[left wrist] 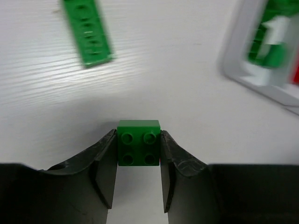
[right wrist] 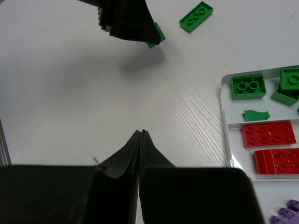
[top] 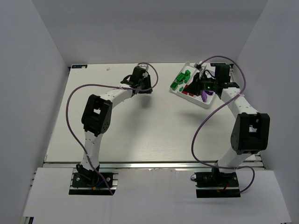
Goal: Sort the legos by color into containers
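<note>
I should move my left gripper to the right in the top view, over the green section's near end, and release the lego, because green legos are there.
My left gripper is shut on a small green 2x2 lego and holds it just above the table, left of the white tray. In the top view it is at the table's far middle. A long green lego lies on the table ahead of it. My right gripper is shut and empty, hovering by the tray, which holds green legos, red legos and purple legos in separate compartments. The top view shows the right gripper at the tray.
The right wrist view shows my left gripper's fingers up ahead and the loose green lego on the table beyond them. Purple cables loop over both arms. Grey walls enclose the table on three sides.
</note>
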You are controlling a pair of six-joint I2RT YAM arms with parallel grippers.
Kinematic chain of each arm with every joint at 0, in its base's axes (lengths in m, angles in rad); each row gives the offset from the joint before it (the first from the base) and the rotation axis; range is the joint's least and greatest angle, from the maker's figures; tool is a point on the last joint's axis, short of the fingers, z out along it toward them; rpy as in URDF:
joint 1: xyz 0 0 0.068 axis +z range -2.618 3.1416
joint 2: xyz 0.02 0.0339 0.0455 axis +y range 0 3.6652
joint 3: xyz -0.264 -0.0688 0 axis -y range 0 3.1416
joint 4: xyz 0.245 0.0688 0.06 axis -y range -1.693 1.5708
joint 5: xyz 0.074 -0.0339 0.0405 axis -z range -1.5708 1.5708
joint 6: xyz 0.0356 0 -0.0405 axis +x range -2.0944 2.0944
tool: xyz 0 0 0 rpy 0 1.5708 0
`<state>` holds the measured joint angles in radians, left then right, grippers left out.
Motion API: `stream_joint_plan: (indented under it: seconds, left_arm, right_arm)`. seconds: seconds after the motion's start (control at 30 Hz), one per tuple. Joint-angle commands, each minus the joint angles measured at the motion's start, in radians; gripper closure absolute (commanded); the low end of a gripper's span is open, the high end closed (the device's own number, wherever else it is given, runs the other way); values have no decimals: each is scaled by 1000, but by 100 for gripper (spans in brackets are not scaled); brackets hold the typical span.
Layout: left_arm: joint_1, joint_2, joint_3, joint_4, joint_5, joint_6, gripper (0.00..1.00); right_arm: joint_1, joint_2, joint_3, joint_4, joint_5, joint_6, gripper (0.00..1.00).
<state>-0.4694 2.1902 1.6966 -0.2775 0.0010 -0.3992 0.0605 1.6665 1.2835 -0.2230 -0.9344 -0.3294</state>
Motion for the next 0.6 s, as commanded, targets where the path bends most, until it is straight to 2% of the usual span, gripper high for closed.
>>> stream_joint_plan:
  seconds: [0.0, 0.07, 0.27, 0.33, 0.57]
  left_arm:
    - [-70, -124, -32, 173, 141, -79, 97]
    - [-89, -113, -28, 237, 165, -107, 97]
    - [-153, 69, 190, 261, 194, -162, 97]
    - [-163, 136, 257, 312, 197, -194, 97]
    - [-181, 299, 417, 426, 146, -244, 97]
  right_arm:
    - [-21, -59, -4, 17, 28, 33, 100]
    - [-31, -74, -21, 37, 40, 55, 100]
    - [-50, -109, -52, 57, 51, 78, 100]
    - [-50, -120, -62, 60, 51, 84, 99]
    - [-97, -159, -115, 73, 36, 96, 98]
